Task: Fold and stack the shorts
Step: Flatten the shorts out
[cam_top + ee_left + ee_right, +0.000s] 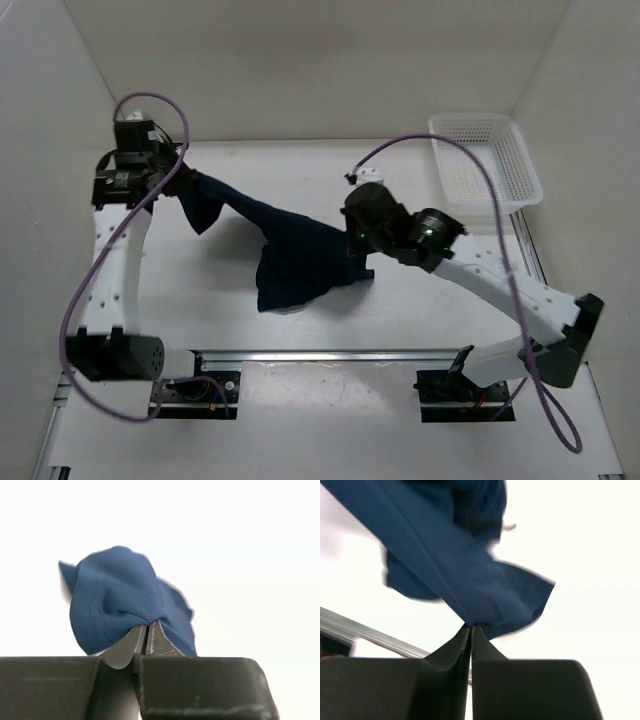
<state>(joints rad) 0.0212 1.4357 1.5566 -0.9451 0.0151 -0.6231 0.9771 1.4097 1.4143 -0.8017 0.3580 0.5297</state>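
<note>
The left gripper's end of the shorts hangs high. My left gripper will go up, swing to the right in the top view and let go in the air, still higher than it is now.
The navy-blue shorts [290,245] hang stretched in the air between my two grippers, sagging toward the table in the middle. My left gripper [180,178] is shut on one end of them at the far left; in the left wrist view [148,625] its jaws pinch bunched blue fabric [115,600]. My right gripper [355,238] is shut on the other end near the table's middle; in the right wrist view [470,626] its jaws pinch the cloth [485,590], which trails up and to the left.
A white mesh basket [487,160] stands at the far right by the wall. White walls close the table on three sides. A metal rail [330,355] runs along the near edge by the arm bases.
</note>
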